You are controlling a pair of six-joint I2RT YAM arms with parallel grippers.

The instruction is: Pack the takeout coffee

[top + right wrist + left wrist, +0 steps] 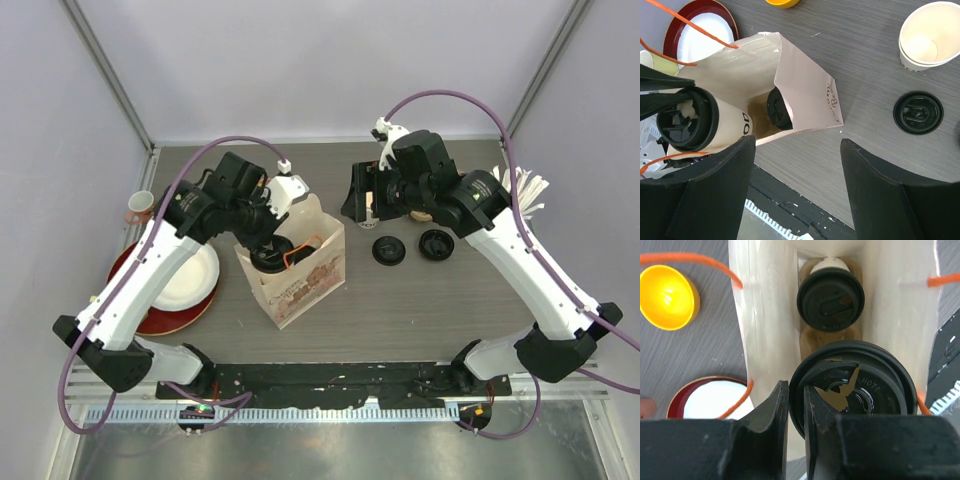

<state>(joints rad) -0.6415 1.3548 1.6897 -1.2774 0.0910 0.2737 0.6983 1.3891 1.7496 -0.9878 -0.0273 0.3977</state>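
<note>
The tilted cup goes down through the bag's opening in my left gripper next. It is then released in the free place of the brown cup holder inside the bag, beside the standing cup, because that space is unfilled.
A cream paper bag (300, 275) stands open at the table's middle. One takeout coffee cup (830, 297), white with a black lid, sits upright deep inside it, also visible in the right wrist view (779, 109). A second takeout coffee cup (690, 122) hangs tilted at the bag's mouth. My left gripper (796, 390) is shut on the rim of its black lid (860, 385), one finger outside and one on top. My right gripper (368, 195) hovers open and empty to the right of the bag, over bare table (797, 165).
Two loose black lids (388, 249) (437, 243) lie right of the bag, with stacked empty paper cups (930, 37) behind them. A red plate holding a white plate (170, 285) lies at the left, with a pinkish cup (140, 207) behind it. A yellow bowl (667, 297) is near the bag.
</note>
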